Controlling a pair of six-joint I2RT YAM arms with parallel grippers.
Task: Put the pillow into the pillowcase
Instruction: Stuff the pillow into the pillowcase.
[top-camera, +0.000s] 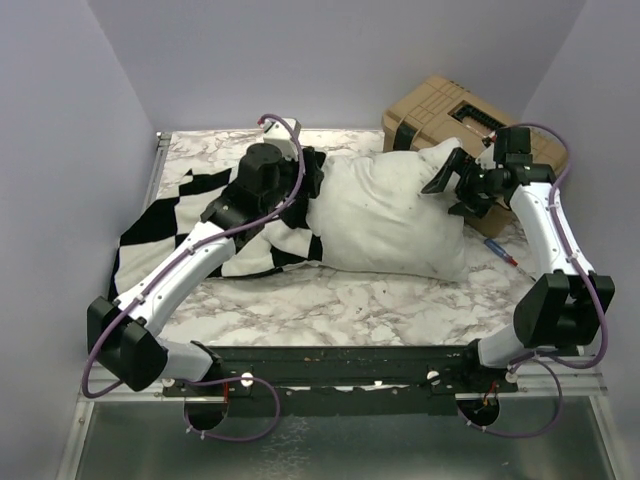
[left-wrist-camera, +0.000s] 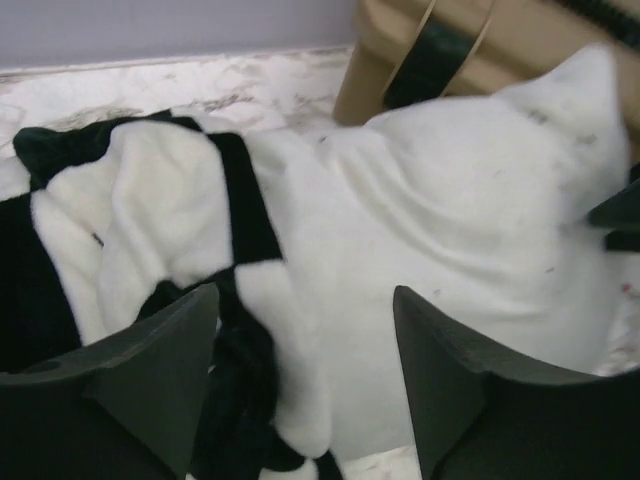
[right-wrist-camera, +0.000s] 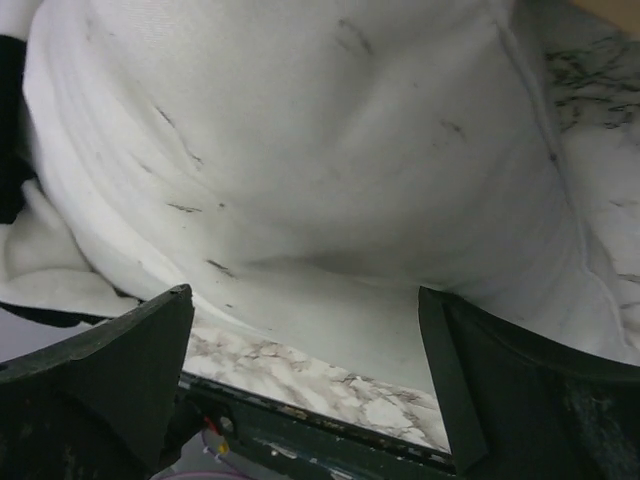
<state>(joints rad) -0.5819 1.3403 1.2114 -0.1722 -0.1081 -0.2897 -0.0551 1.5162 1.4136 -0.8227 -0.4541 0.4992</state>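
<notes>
The robot's left gripper is to turn next and come down outward onto the fluffy white fold (left-wrist-camera: 168, 196) that bulges beyond its open fingers.
The white pillow (top-camera: 390, 215) lies across the middle of the marble table, its left end tucked into the black-and-white checked pillowcase (top-camera: 170, 225). My left gripper (top-camera: 312, 180) sits over the case's mouth where it meets the pillow. In the left wrist view that gripper (left-wrist-camera: 305, 330) is open, with the bunched pillowcase (left-wrist-camera: 150, 210) edge and the pillow (left-wrist-camera: 450, 200) lying loose between the jaws. My right gripper (top-camera: 450, 192) hovers at the pillow's far right corner. In the right wrist view it (right-wrist-camera: 305, 310) is open wide above the pillow (right-wrist-camera: 300, 130), holding nothing.
A tan hard case (top-camera: 450, 110) stands at the back right, touching the pillow's corner, and shows in the left wrist view as the tan case (left-wrist-camera: 480, 50). A small red-and-blue screwdriver (top-camera: 502, 250) lies right of the pillow. Walls close in on three sides.
</notes>
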